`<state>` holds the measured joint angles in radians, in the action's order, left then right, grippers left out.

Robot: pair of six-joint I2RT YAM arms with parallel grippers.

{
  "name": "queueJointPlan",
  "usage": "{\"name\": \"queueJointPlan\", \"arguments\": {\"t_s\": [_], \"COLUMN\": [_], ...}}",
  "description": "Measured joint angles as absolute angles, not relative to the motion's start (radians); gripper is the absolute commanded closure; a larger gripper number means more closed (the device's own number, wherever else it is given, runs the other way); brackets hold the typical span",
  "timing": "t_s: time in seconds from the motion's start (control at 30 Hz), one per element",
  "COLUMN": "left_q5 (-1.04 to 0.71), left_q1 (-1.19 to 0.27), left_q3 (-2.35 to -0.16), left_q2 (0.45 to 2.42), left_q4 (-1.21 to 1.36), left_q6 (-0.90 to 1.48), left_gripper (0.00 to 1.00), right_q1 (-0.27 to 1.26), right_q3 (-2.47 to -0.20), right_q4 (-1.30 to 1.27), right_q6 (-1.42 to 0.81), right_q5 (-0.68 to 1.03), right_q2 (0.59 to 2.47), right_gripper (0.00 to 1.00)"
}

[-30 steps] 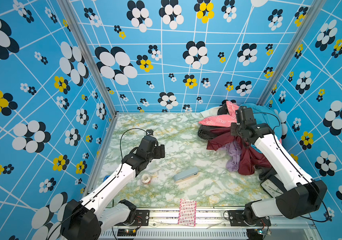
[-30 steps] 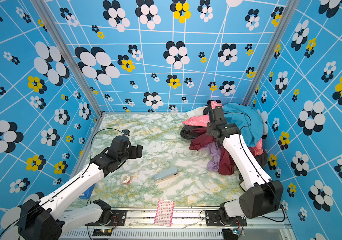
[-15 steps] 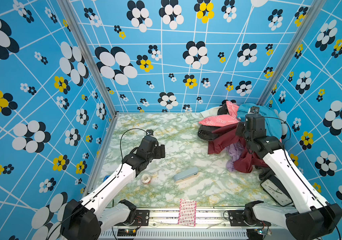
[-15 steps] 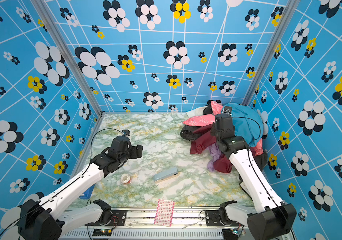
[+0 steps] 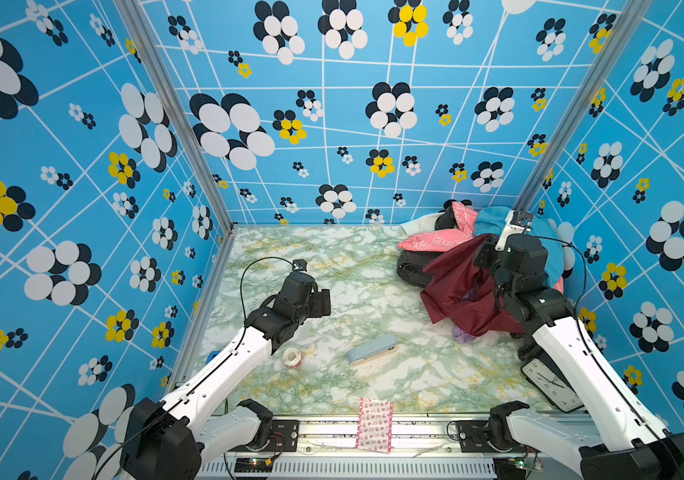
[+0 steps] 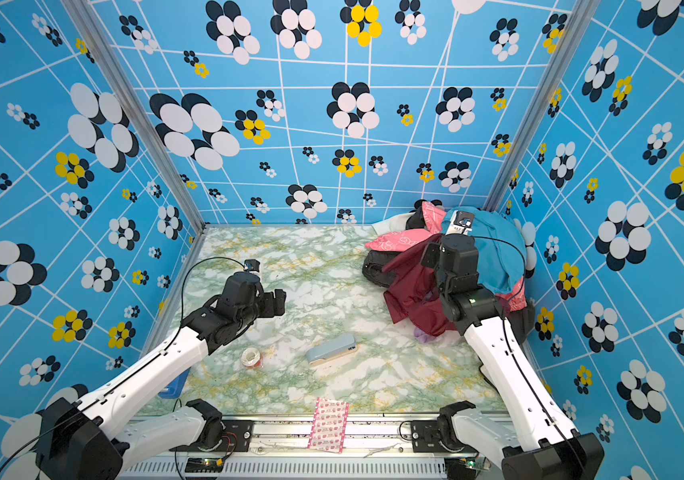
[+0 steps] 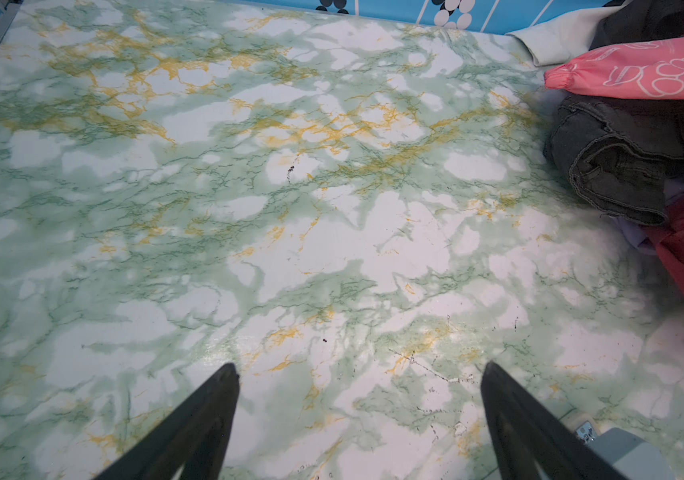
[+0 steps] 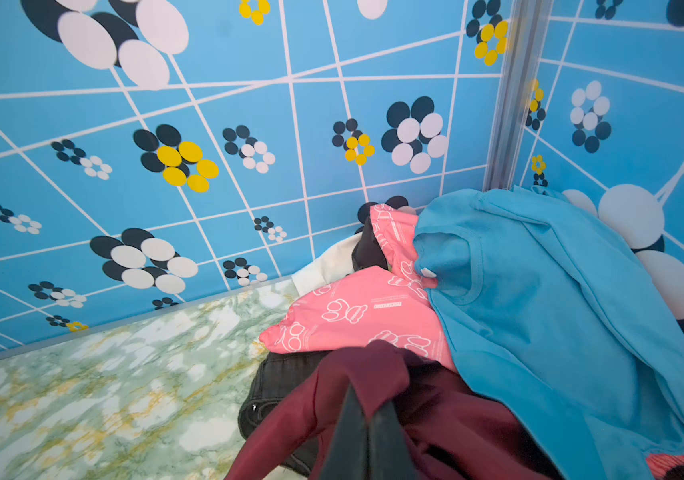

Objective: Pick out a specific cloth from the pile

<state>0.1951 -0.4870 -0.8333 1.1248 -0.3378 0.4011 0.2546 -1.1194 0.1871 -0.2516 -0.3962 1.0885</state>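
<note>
The maroon fold hangs raised above the pile, so the robot's right gripper will next move down toward the pink piece's near edge [image 5: 439, 247] [image 8: 349, 340] by the black jeans and let go of the fold.
The pile [image 5: 498, 224] fills the back right corner, with a teal-blue top [image 8: 539, 311], a pink white-printed piece [image 8: 356, 311] and black jeans [image 7: 614, 174]. The cloth [image 5: 452, 286], dark maroon and slightly shiny, hangs drawn up from the pile's front in both top views [image 6: 411, 291]. My right gripper [image 8: 369, 399] is shut on a fold of the cloth [image 8: 352, 370], raised above the pile. My left gripper [image 7: 359, 370] hovers open over bare marble at the left [image 5: 323, 303], holding nothing. A lilac cloth [image 5: 463, 334] peeks out under the maroon one.
A tape roll [image 5: 292, 356] and a pale blue stapler [image 5: 371, 349] lie on the marble table [image 5: 332, 257] near the front. A clock [image 5: 552, 384] sits at the front right under my right arm. A pink-printed packet [image 5: 374, 424] overhangs the front rail. Patterned walls close three sides.
My right gripper has risen and shifted right with the maroon cloth in it, drawing the cloth up off the pile. The left arm has not moved.
</note>
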Motion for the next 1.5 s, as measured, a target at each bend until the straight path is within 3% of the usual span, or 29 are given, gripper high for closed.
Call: {"name": "queueJointPlan", "arguments": {"t_s": [0.3,0.53,0.57,0.67,0.8,0.87,1.0,1.33,1.5], "left_q5": [0.196,0.196,0.196,0.199,0.203,0.203,0.203,0.202,0.202], "left_q1": [-0.499,-0.500,-0.500,-0.500,-0.505,-0.505,-0.505,-0.513,-0.522], "left_q3": [-0.834,-0.837,-0.838,-0.843,-0.848,-0.849,-0.849,-0.852,-0.853], "left_q2": [1.126,1.144,1.145,1.145,1.145,1.145,1.145,1.145,1.156], "left_q4": [-0.337,-0.337,-0.338,-0.337,-0.337,-0.337,-0.337,-0.337,-0.337], "left_q6": [0.405,0.405,0.405,0.405,0.404,0.404,0.404,0.405,0.405], "left_gripper": [0.08,0.08,0.08,0.08,0.08,0.08,0.08,0.08,0.08], "right_q1": [0.255,0.244,0.241,0.235,0.235,0.235,0.235,0.235,0.235], "right_q3": [-1.106,-1.206,-1.221,-1.258,-1.331,-1.363,-1.366,-1.289,-1.277], "right_q4": [0.107,0.173,0.186,0.242,0.352,0.399,0.440,0.476,0.539], "right_q6": [-0.249,-0.252,-0.252,-0.258,-0.270,-0.268,-0.262,-0.257,-0.244], "right_q5": [-0.393,-0.477,-0.484,-0.499,-0.509,-0.506,-0.467,-0.332,-0.252], "right_q2": [1.079,1.288,1.325,1.430,1.546,1.577,1.563,1.295,1.279], "right_gripper": [1.00,1.00,0.95,0.67,0.15,0.01,0.01,0.01,0.01]}}
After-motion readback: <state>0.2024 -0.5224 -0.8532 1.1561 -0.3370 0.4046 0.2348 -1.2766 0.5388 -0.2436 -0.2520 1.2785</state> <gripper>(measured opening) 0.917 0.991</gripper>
